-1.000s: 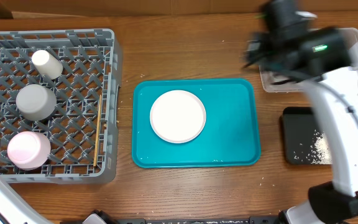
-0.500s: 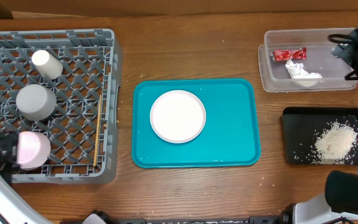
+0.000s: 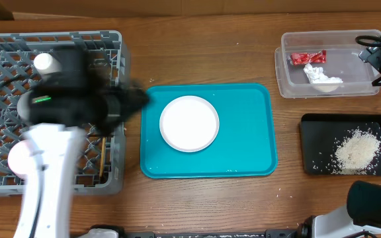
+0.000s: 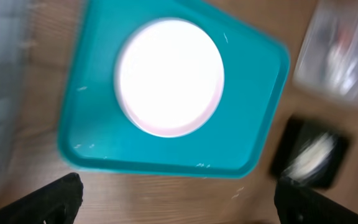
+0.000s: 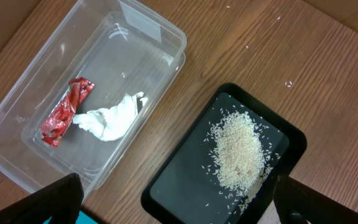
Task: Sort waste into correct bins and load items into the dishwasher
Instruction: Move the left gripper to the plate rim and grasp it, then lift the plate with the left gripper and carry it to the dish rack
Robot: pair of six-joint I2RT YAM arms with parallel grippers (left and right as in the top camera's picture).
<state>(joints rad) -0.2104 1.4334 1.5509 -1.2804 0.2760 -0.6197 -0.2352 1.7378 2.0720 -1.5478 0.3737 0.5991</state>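
The plate's rim facing the black tray (image 4: 221,84) is below the robot's left gripper and to its right in the overhead view, so the gripper will next move across the plate and down.
The round white plate (image 3: 189,123) lies on the teal tray (image 3: 250,145); it also shows in the left wrist view (image 4: 169,76). My left gripper (image 3: 134,99) is blurred, open and empty, over the right wall of the grey dish rack (image 3: 114,39), just left of the tray. In the rack I see the white cup (image 3: 43,63), two bowls (image 3: 17,158) and the chopsticks (image 3: 104,155); my arm partly hides both bowls. The red wrapper (image 5: 66,112) and the napkin (image 5: 114,118) lie in the clear tub (image 5: 148,31). Rice grains (image 5: 240,149) lie in the black tray (image 5: 179,180). My right gripper (image 5: 179,208) is open and empty above them.
The teal tray (image 4: 253,106) sits mid-table between the rack and the two bins. The clear tub (image 3: 290,86) is at the back right and the black tray (image 3: 309,142) in front of it. A few loose grains lie on the wood near the tray's front right corner.
My left arm has swung from the rack's front left corner across the rack toward the teal tray. My right arm has moved off the tub to the right edge and now holds there.
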